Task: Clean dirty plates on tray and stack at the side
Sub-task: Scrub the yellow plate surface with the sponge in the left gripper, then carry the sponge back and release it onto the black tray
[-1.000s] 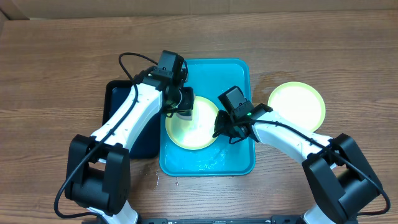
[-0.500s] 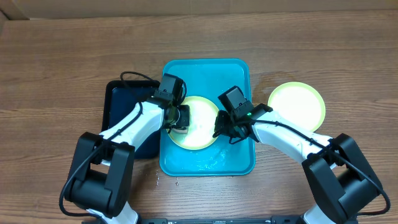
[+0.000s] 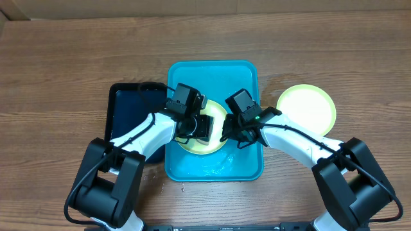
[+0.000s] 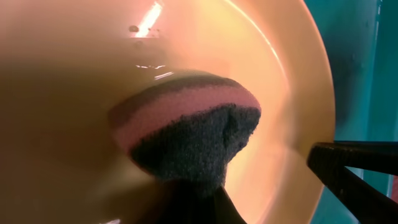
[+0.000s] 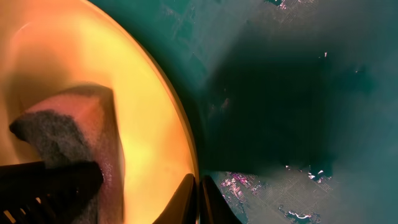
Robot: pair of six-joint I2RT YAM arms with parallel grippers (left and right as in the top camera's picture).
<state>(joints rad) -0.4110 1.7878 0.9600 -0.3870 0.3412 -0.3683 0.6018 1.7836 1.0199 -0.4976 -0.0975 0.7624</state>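
Observation:
My left gripper will next lift off the plate, go left in the overhead view and down into the black tray (image 3: 131, 109), as it's clear for the sponge.
A pale yellow-green plate (image 3: 216, 117) lies in the turquoise tray (image 3: 218, 77). My left gripper (image 3: 198, 127) is shut on a pink sponge with a dark scouring side (image 4: 186, 130) and presses it on the plate's inside (image 4: 74, 74). My right gripper (image 3: 226, 135) is shut on the plate's right rim (image 5: 180, 124), its fingers (image 5: 199, 199) pinching the edge over the wet tray (image 5: 280, 93). The sponge also shows in the right wrist view (image 5: 68, 137). A second yellow-green plate (image 3: 306, 109) lies on the table at the right. The light blue plate is out of view.
A narrower black tray (image 3: 128, 109) lies just left of the turquoise tray, under my left arm. The wooden table (image 3: 58, 77) surrounds both trays. Water drops lie on the wood by the tray's front left corner (image 3: 172, 186).
My left gripper has moved with the sponge from the plate's upper left edge rightward to its middle. The right gripper has kept still on the rim.

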